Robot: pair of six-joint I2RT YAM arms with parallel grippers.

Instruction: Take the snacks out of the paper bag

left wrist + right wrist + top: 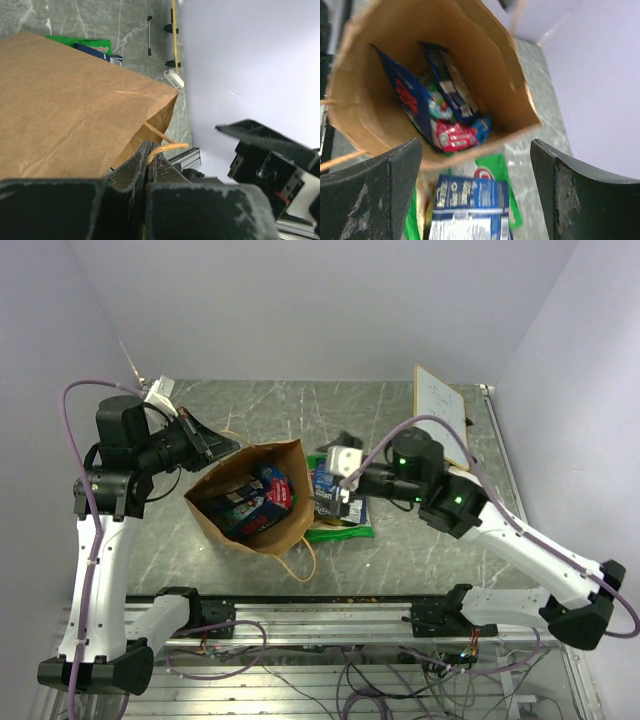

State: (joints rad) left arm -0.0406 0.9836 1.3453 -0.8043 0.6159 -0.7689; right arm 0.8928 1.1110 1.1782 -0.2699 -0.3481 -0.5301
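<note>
Next, my right gripper moves over the paper bag's opening and down inside onto the edge of the blue packet with red print (266, 508) (405, 88), because that packet stands upright.
The brown paper bag (250, 502) stands open on the table, with several snack packets (257, 502) inside: blue ones and a red one (454, 137). My left gripper (228, 447) is shut on the bag's paper handle (167, 148) at its far left rim. My right gripper (332, 502) is open and empty, just right of the bag, above a blue packet (470, 207) lying on a green packet (340, 531) on the table. In the left wrist view the bag's outer wall (70, 100) fills the left.
A white framed board (442, 408) leans at the back right. The bag's other handle (300, 562) loops toward the near rail (330, 612). The walls close in on both sides.
</note>
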